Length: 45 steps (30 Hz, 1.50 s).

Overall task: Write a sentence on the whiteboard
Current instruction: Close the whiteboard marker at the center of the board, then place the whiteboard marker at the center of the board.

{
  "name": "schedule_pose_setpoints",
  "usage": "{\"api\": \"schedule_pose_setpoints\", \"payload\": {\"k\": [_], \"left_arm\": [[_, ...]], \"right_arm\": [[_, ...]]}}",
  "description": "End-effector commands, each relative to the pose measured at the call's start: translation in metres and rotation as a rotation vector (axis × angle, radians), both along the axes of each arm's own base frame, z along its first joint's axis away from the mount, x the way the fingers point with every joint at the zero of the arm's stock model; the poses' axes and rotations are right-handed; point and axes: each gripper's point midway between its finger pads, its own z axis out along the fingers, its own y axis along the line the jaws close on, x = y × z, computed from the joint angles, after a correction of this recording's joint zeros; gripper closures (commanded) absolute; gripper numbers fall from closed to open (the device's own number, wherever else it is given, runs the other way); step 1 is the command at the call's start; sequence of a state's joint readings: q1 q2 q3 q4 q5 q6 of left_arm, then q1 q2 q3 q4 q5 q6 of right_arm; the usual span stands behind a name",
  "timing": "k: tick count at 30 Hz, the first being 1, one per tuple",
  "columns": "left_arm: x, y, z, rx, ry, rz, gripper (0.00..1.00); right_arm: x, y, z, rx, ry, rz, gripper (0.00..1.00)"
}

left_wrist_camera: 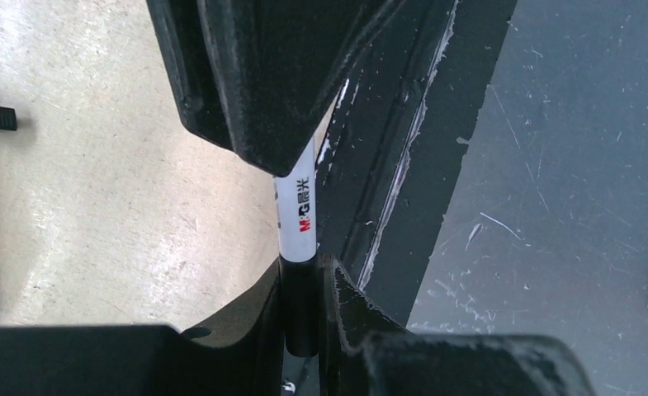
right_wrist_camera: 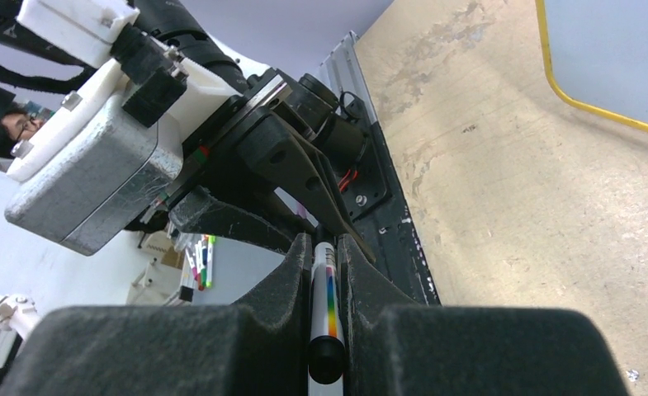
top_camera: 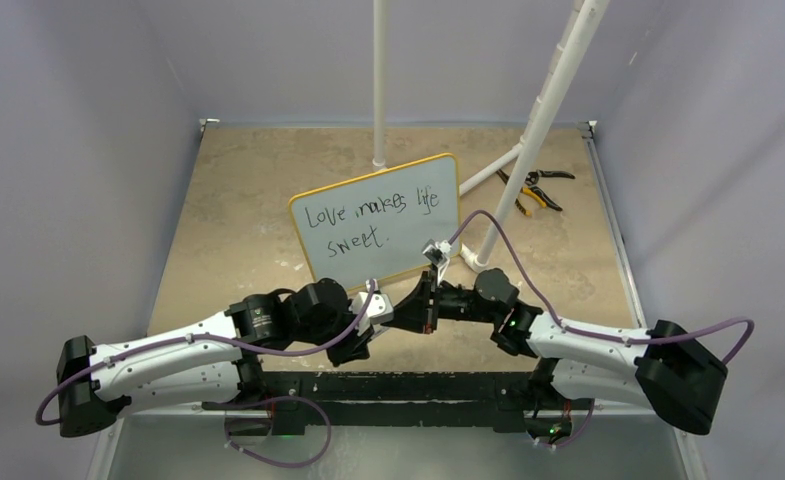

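The whole sentence is written, so the robot's right gripper will next lower the marker (left_wrist_camera: 297,206) away from the left gripper and onto the table in front of the whiteboard (top_camera: 378,220).
The whiteboard (top_camera: 378,220) stands tilted at mid-table, yellow-framed, with "Love makes life sweet." handwritten on it; its corner also shows in the right wrist view (right_wrist_camera: 617,49). Both grippers meet just in front of it. My left gripper (top_camera: 376,318) (left_wrist_camera: 304,272) is shut on the black end of a white marker (left_wrist_camera: 297,206). My right gripper (top_camera: 418,303) (right_wrist_camera: 327,247) is shut on the same marker (right_wrist_camera: 327,297), on its barrel with the rainbow stripe. The right gripper's black fingers (left_wrist_camera: 262,82) cover the marker's far end in the left wrist view.
Yellow-and-black pliers (top_camera: 533,188) lie at the back right. A vertical white pole (top_camera: 379,80) and a slanted white pole (top_camera: 543,120) stand behind and to the right of the board. A black rail (top_camera: 398,385) runs along the near edge. Grey walls enclose the table.
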State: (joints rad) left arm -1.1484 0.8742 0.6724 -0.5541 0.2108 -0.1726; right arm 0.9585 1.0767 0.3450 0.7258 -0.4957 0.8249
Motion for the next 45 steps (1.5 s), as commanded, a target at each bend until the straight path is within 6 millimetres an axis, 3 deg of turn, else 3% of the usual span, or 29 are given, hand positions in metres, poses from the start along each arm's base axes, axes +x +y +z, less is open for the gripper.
{"api": "schedule_pose_setpoints", "payload": {"k": [1,7,12,13,17,20,23,29,33,36,40,44,45], "left_arm": [[0.023,-0.065,0.125,-0.503,-0.194,-0.043,1.00],[0.028,-0.062,0.122,-0.481,-0.200,-0.035,1.00],[0.047,-0.053,0.108,-0.410,-0.231,0.069,1.00],[0.055,-0.050,0.105,-0.388,-0.244,0.111,0.98],[0.083,-0.035,0.097,-0.310,-0.282,0.258,0.67],[0.095,-0.030,0.104,-0.326,-0.291,0.310,0.51],[0.110,-0.022,0.110,-0.346,-0.298,0.370,0.43],[0.138,-0.008,0.122,-0.340,-0.322,0.505,0.39],[0.154,-0.007,0.142,-0.361,-0.362,0.565,0.37],[0.168,-0.012,0.161,-0.374,-0.387,0.592,0.36],[0.188,-0.018,0.189,-0.393,-0.412,0.630,0.34],[0.212,-0.013,0.220,-0.431,-0.434,0.687,0.33],[0.219,-0.009,0.226,-0.433,-0.439,0.704,0.33]], "right_arm": [[-0.040,0.000,-0.036,-0.096,0.020,0.173,1.00],[-0.047,0.002,-0.045,-0.115,0.033,0.206,1.00],[-0.022,-0.001,-0.044,-0.169,0.083,0.035,1.00],[-0.015,-0.003,-0.044,-0.178,0.103,-0.022,1.00],[0.018,-0.018,-0.049,-0.224,0.161,-0.266,1.00],[0.037,-0.034,-0.062,-0.270,0.205,-0.419,1.00],[0.049,-0.046,-0.076,-0.298,0.221,-0.508,1.00],[0.083,-0.071,-0.099,-0.322,0.231,-0.640,0.93],[0.102,-0.086,-0.108,-0.331,0.218,-0.692,0.78],[0.111,-0.089,-0.104,-0.350,0.189,-0.716,0.56],[0.118,-0.100,-0.091,-0.385,0.136,-0.767,0.26],[0.120,-0.115,-0.063,-0.400,0.035,-0.802,0.15],[0.121,-0.118,-0.053,-0.396,-0.002,-0.808,0.03]]}}
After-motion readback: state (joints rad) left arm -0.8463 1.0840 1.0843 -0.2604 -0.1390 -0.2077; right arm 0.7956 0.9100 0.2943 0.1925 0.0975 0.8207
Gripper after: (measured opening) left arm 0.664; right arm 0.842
